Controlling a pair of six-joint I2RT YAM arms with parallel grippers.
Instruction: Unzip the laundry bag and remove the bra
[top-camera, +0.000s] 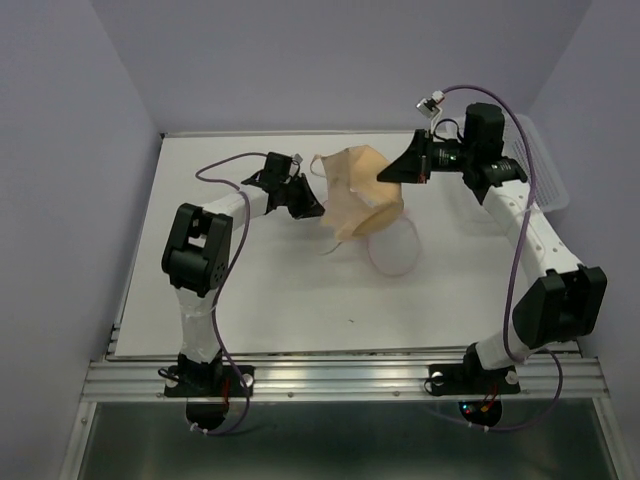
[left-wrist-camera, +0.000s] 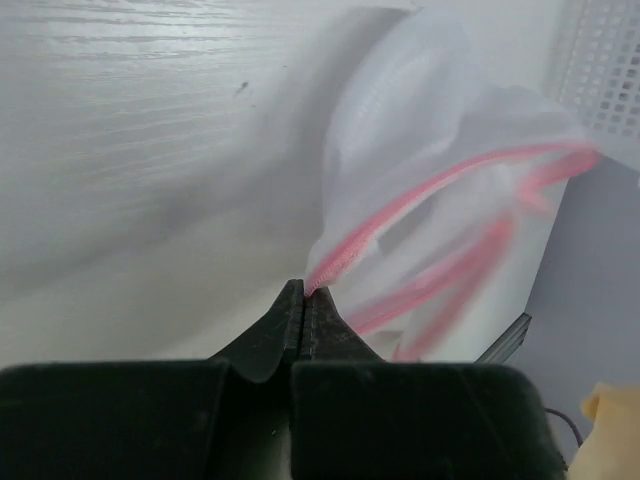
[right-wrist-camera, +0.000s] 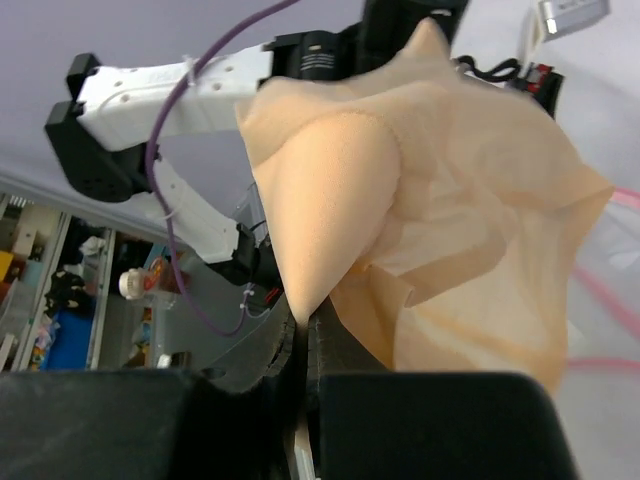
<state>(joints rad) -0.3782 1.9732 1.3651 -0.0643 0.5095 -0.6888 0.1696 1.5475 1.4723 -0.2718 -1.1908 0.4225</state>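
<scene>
The open basket (top-camera: 541, 178) stands right of my right gripper in the top view, so next my right gripper needs to carry the lifted bra that way, over the basket's inside, and release.
The beige bra (top-camera: 358, 188) hangs lifted above the table, mostly out of the laundry bag. My right gripper (top-camera: 388, 174) is shut on one cup's edge; in the right wrist view the bra (right-wrist-camera: 420, 200) fills the frame above the gripper (right-wrist-camera: 305, 322). The translucent white mesh laundry bag (top-camera: 393, 247) lies open under and right of the bra, its round half on the table. My left gripper (top-camera: 315, 207) is shut on the bag's pink zipper rim; in the left wrist view the gripper (left-wrist-camera: 304, 293) pinches the rim of the gaping bag (left-wrist-camera: 440, 190).
The white plastic lattice basket (top-camera: 545, 172) stands at the table's back right, beside my right arm; it also shows in the left wrist view (left-wrist-camera: 605, 60). A small dark speck (top-camera: 351, 321) lies on the white table (top-camera: 250, 290).
</scene>
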